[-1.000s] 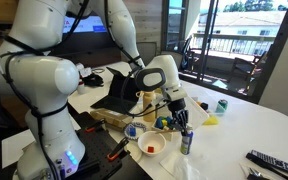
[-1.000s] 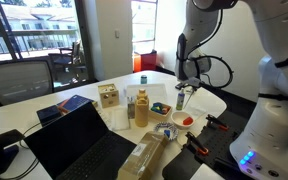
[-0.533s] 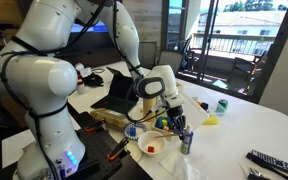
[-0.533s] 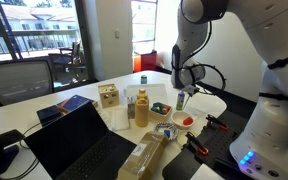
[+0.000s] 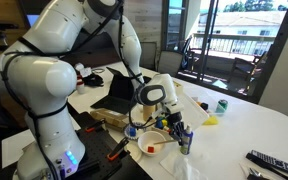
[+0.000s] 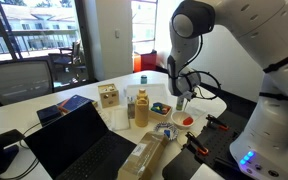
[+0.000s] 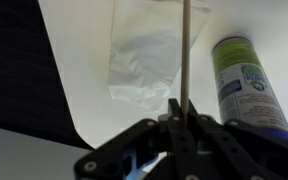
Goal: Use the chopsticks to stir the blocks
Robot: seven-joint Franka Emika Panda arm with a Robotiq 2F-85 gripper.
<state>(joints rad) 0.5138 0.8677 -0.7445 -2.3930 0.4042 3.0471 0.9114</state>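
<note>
The robot's gripper will next lower slightly beside the can, and it will release the chopsticks where they already cross the white bowl's rim.
My gripper (image 7: pixel 181 110) is shut on the chopsticks (image 7: pixel 185 50), which show as one thin, pale, straight stick running up out of the jaws. In both exterior views the gripper (image 5: pixel 174 120) (image 6: pixel 182 99) hangs low beside the white bowl (image 5: pixel 144 150) (image 6: pixel 178 117). The bowl holds a single small red block. The chopsticks show in the exterior views, with their tips over the bowl, close to the red block.
A green-labelled can (image 7: pixel 246 85) (image 5: pixel 186 141) stands right beside the gripper, and a clear plastic bag (image 7: pixel 142 55) lies by the table edge. An open laptop (image 6: pixel 79 140), a wooden box (image 6: pixel 108 96), a bottle (image 6: pixel 141 108) and a remote (image 5: pixel 274 162) are also on the table.
The arm has bent lower and the gripper has come down and in towards the white bowl, still holding the chopsticks.
</note>
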